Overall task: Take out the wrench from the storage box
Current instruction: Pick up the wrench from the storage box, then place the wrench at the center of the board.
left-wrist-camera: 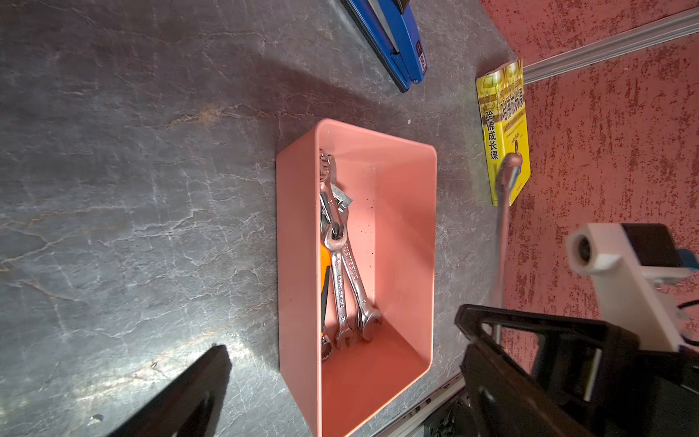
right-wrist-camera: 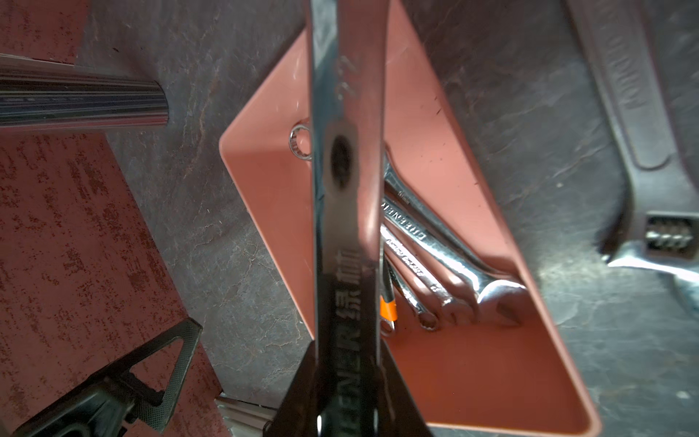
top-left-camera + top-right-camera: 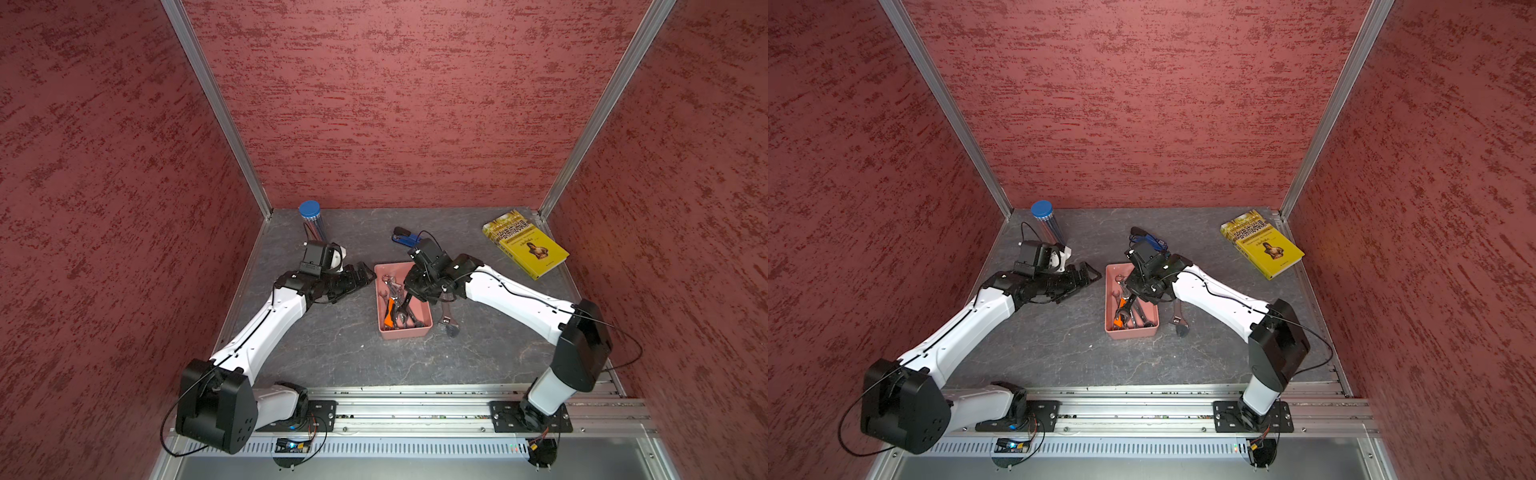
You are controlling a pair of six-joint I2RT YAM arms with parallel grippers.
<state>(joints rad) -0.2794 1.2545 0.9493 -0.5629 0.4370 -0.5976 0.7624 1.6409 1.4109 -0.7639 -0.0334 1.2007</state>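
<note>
The right gripper carries the large chrome wrench past the dark adjustable wrench and down to release it on the tabletop beyond next, because that part is clear.
The salmon-pink storage box [image 3: 405, 334] [image 3: 1131, 333] stands mid-table with several chrome wrenches [image 1: 348, 272] [image 2: 427, 242] and an orange-handled tool [image 3: 389, 318] inside. My right gripper [image 3: 415, 291] [image 2: 348, 352] hangs over the box's far right part, shut on a large chrome wrench [image 2: 348, 189] that is lifted off the others. In the left wrist view that wrench [image 1: 505, 212] shows edge-on to the right of the box. My left gripper [image 3: 361, 270] [image 1: 342, 333] is open, raised beside the box's far left corner, with nothing in it.
A dark adjustable wrench [image 3: 448, 320] [image 2: 628, 113] lies on the table just right of the box. A blue stapler [image 3: 405, 237] sits behind the right gripper. A yellow book [image 3: 525, 249] is at the back right, a blue-capped tube [image 3: 311, 220] at the back left.
</note>
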